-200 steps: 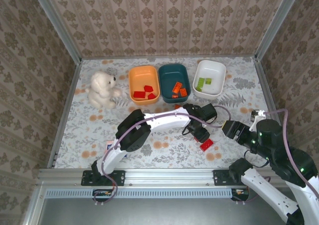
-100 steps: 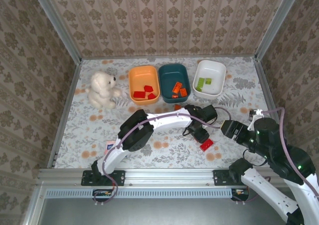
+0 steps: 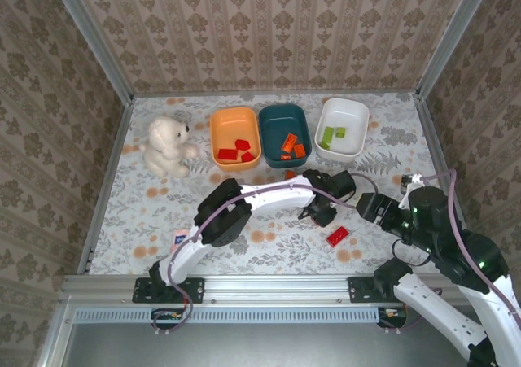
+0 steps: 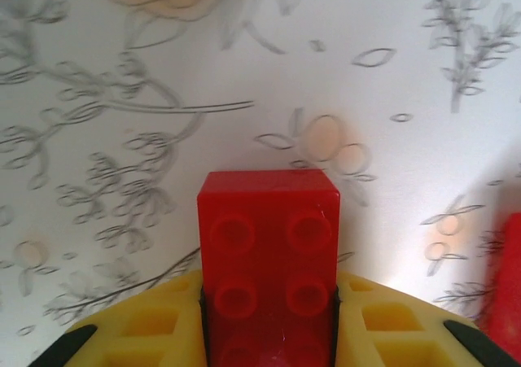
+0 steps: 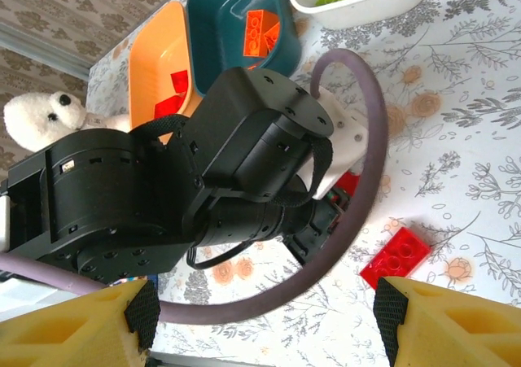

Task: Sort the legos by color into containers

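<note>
The robot's left gripper should lift the red lego and move it outward into the orange bowl, because that bowl is outward, toward the bear.
My left gripper is shut on a red lego, gripped between its yellow fingers just above the floral table. A second red lego lies flat on the table just beside it, also seen as the red lego in the right wrist view. My right gripper hangs open to the right, nothing between its fingers. The orange bowl holds red legos, the teal bowl orange ones, the white bowl green ones. One orange lego lies in front of the teal bowl.
A white stuffed bear sits left of the bowls. A flat pink-and-blue packet lies by the left arm's base. The left arm's body and cable stand close in front of my right gripper. Metal frame walls ring the table.
My left gripper, with the red lego in it, has moved slightly back and left, away from the loose red lego. The right arm has shifted a little to the left.
</note>
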`<state>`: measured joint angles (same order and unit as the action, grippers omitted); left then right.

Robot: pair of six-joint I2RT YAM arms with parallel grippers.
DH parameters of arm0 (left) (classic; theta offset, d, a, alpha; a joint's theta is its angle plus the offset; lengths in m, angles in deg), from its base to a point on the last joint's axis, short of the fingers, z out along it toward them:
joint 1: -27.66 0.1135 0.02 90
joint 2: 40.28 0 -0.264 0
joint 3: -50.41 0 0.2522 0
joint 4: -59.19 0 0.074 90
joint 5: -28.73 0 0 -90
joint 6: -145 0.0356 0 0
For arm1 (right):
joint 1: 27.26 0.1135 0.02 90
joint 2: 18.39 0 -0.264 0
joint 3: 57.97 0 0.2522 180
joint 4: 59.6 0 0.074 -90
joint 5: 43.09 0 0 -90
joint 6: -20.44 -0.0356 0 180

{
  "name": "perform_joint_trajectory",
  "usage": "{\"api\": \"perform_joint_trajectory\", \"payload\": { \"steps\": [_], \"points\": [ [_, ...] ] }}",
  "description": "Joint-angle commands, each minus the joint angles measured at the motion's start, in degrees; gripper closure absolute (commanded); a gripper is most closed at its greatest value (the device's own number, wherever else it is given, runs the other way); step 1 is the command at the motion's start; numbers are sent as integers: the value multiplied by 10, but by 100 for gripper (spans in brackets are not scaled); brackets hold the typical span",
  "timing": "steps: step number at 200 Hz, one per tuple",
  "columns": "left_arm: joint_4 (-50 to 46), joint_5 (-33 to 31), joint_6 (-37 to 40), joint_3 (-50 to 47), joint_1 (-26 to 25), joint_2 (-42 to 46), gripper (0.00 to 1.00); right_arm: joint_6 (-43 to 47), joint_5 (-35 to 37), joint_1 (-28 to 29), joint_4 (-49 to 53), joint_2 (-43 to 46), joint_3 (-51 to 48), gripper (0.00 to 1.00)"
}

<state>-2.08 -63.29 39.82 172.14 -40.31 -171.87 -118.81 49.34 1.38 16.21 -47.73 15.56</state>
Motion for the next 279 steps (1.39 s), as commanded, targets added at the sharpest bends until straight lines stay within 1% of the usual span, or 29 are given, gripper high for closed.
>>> {"api": "perform_joint_trajectory", "payload": {
  "steps": [1,33,59,74,94,120,136,138,146,154,173,201,229,240,279],
  "points": [
    [-7,-39,-32,-23,49,92,73,4,-21,0,-39,-17,-4,27],
    [8,-28,-63,-60,142,188,73,15,-39,0,-90,-61,-11,27],
    [21,-7,-76,-87,236,230,73,20,-63,0,-140,-110,-17,27],
    [24,-4,-69,-84,289,230,73,23,-79,0,-167,-140,-18,27],
    [35,1,-63,-69,351,209,74,27,-109,0,-194,-197,-11,27],
    [41,-8,-61,-28,405,154,74,31,-150,0,-230,-292,12,27],
    [29,-24,-60,8,414,113,75,31,-167,1,-264,-344,35,27],
    [27,-27,-60,13,427,108,75,31,-168,0,-267,-350,39,27],
    [17,-40,-60,32,437,85,77,33,-173,1,-279,-373,52,27],
    [4,-53,-63,55,442,63,79,36,-177,0,-285,-398,70,27],
    [-26,-81,-79,95,453,23,81,43,-189,0,-289,-446,111,27],
    [-36,-83,-92,121,461,-16,80,41,-190,0,-300,-467,124,27],
    [-48,-67,-97,132,462,-42,80,39,-191,0,-297,-476,123,27],
    [-51,-61,-102,132,462,-47,77,40,-187,0,-294,-476,123,27],
    [-58,-43,-110,134,459,-47,60,48,-184,1,-285,-485,135,27]
  ]
}}
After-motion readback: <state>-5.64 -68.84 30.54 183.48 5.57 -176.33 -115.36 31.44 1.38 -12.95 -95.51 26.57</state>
